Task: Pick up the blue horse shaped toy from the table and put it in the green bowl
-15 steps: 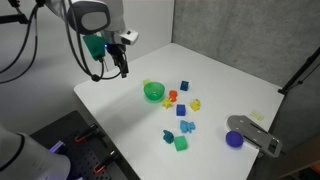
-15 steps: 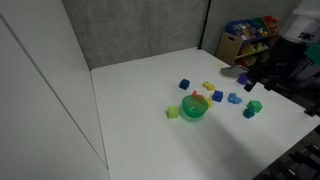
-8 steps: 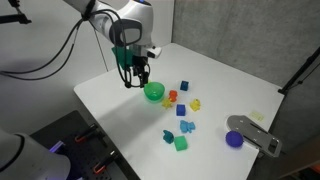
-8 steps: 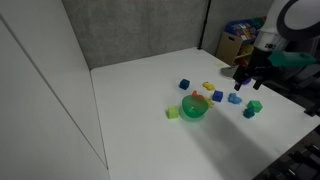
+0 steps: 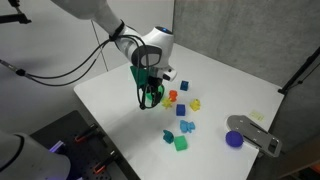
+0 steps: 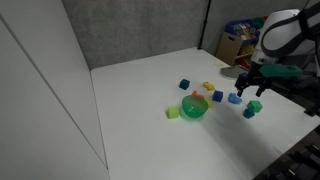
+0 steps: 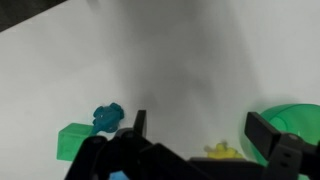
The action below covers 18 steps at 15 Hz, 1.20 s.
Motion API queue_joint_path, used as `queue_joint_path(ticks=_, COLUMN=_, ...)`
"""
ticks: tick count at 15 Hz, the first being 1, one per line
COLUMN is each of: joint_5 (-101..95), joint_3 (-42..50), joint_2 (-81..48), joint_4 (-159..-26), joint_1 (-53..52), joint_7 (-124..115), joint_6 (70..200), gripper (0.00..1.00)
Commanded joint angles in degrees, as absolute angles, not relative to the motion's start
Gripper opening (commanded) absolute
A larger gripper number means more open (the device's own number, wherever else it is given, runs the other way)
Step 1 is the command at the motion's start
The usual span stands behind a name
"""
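My open gripper moves to the left in the wrist view and down around the blue horse (image 7: 107,118) next.
The blue horse shaped toy (image 7: 107,116) lies on the white table next to a green cube (image 7: 72,140) at the left of the wrist view. It also shows in both exterior views (image 5: 168,135) (image 6: 246,113). The green bowl (image 5: 154,93) (image 6: 194,108) stands upright among the toys, and its rim shows at the right edge of the wrist view (image 7: 296,122). My gripper (image 5: 147,100) (image 6: 250,90) (image 7: 200,135) is open and empty. It hangs above the table between the bowl and the horse, touching neither.
Several small blue toys (image 5: 188,126), a yellow one (image 7: 222,152) and a red one (image 5: 172,97) lie scattered beside the bowl. A dark-blue ball (image 5: 234,139) and a grey object (image 5: 255,134) sit near the table's edge. A toy shelf (image 6: 245,35) stands behind the table.
My arm has swung from beyond the table's edge to over the cluster of toys and come lower. The gripper stays open. The toys and the bowl have not moved.
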State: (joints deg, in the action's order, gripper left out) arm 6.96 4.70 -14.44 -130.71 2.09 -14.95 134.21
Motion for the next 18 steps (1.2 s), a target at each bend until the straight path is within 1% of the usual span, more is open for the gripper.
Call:
queue_joint_path(ticks=1, joint_5=6.55, joint_3=6.57, joint_2=-18.66, joint_4=-130.65, joint_1=2.97, joint_7=-17.52, joint_6=140.11, gripper=1.0)
queue_joint_path(ticks=5, joint_5=7.14, joint_3=9.01, joint_2=-24.15, joint_4=-130.66, joint_1=4.18, joint_7=-18.55, joint_6=146.82, gripper=1.0)
queue_joint_path(ticks=10, joint_5=7.75, joint_3=11.86, joint_2=-29.14, joint_4=-130.48, joint_1=5.4, joint_7=-19.81, joint_6=151.73, gripper=1.0)
queue_joint_path(ticks=18, joint_5=9.67, joint_3=12.3, joint_2=-35.93, joint_4=-129.87, joint_1=4.8, joint_7=-22.42, joint_6=161.58, gripper=1.0)
